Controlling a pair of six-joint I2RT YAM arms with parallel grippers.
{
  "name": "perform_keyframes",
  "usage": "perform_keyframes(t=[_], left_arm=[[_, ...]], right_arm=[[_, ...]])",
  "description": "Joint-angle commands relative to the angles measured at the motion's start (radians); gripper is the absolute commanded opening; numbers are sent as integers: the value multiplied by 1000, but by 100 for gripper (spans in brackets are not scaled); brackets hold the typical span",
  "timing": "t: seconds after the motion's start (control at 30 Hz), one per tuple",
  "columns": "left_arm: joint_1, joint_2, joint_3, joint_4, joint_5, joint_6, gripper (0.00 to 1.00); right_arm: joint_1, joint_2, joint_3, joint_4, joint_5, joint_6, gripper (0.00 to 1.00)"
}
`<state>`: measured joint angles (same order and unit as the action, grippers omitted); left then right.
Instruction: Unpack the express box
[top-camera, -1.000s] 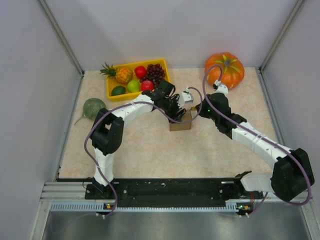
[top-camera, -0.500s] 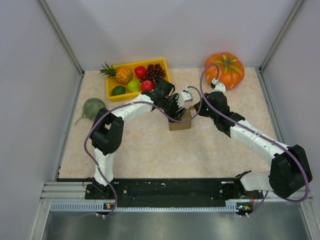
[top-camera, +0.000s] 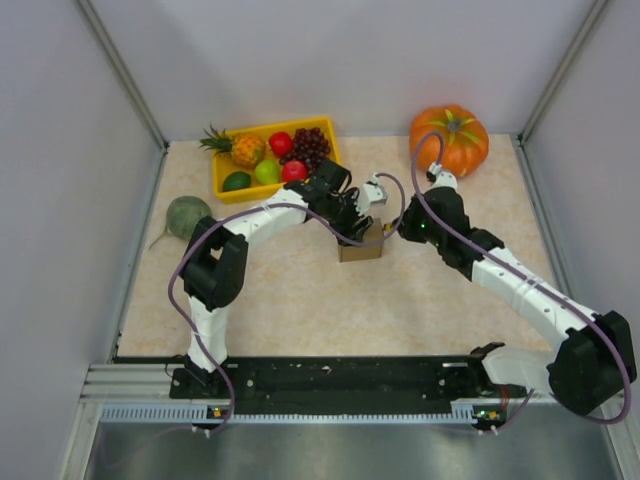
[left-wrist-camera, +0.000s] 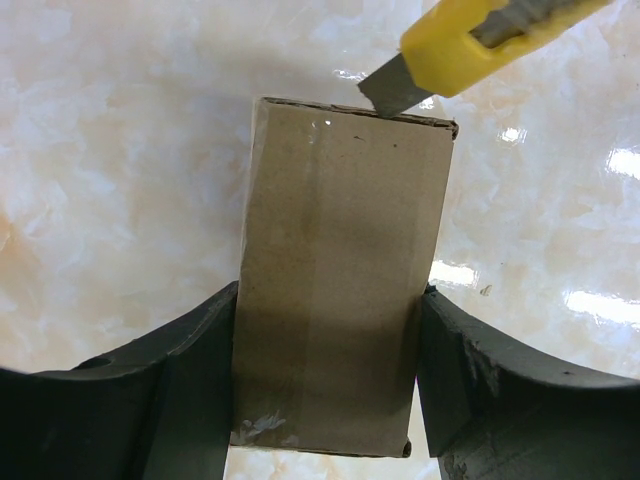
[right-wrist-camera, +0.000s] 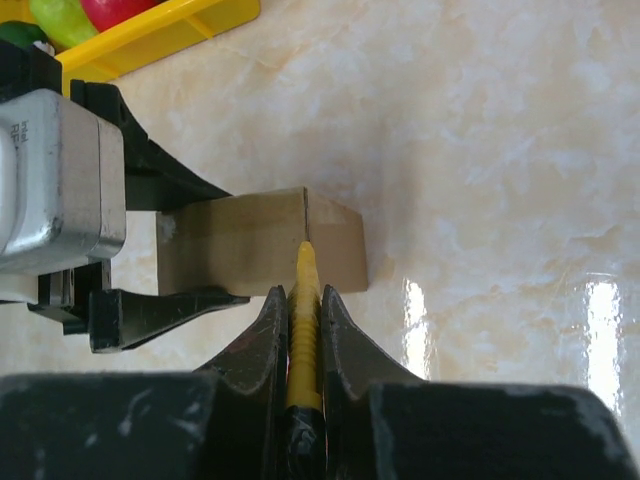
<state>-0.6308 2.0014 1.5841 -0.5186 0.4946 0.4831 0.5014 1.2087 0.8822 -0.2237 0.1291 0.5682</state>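
Note:
My right gripper moves off the express box's edge, to the right in the top view and down next, since bare table shows beside the express box.
The express box is a small brown cardboard box with clear tape along its top, resting on the table's middle. My left gripper reaches over it from behind, shut on it; in the left wrist view the gripper has both black fingers pressed to the long sides of the box. My right gripper is shut on a yellow utility knife. The knife's grey blade touches the far top edge of the box. The right wrist view shows the knife tip at the box edge.
A yellow tray of plastic fruit stands at the back left, its rim close behind the left wrist. An orange pumpkin sits at the back right. A round green fruit lies at the left edge. Grey walls enclose the table.
The right arm's forearm and elbow have swung a little outward to the right while its gripper stays with the knife at the box. The left arm and the box have not moved.

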Motion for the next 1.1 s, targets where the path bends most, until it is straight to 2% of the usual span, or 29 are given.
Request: perform_keyframes(t=[0.0,0.1,0.2,0.23,0.33,0.37,0.53,0.67,0.73,0.8,0.83,0.9,1.07], left_arm=[[17,54,-15,-23,-122,-1,36],[16,43,-13,-29,-94,14,38],[13,20,2,-29,-70,11,53],[13,2,8,-29,-64,9,66],[8,-35,34,-18,-57,-6,80],[8,-45,42,-17,-59,-17,99],[3,-145,53,38,-54,-61,99],[3,-259,-36,152,-86,-156,99],[3,-351,-88,248,-165,-190,99],[3,-464,-197,343,-256,-213,99],[3,-498,-229,414,-293,-228,99],[3,-577,-295,449,-397,-247,99],[5,-665,-375,468,-565,-337,99]], right_arm=[[14,-35,21,-132,-68,2,0],[15,-50,35,-132,-23,5,0],[14,-86,61,-141,61,21,0],[12,-96,69,-144,82,25,0],[9,-132,90,-166,155,42,0],[6,-135,92,-172,185,47,0],[-44,-166,55,-210,218,87,0],[-101,-166,-34,-168,181,89,2],[-127,-167,-77,-52,89,-3,4],[-165,-169,-133,-7,73,-13,6],[-185,-164,-155,27,19,-16,6],[-233,-147,-173,53,-16,-8,6],[-264,-115,-255,184,-74,-8,16]])
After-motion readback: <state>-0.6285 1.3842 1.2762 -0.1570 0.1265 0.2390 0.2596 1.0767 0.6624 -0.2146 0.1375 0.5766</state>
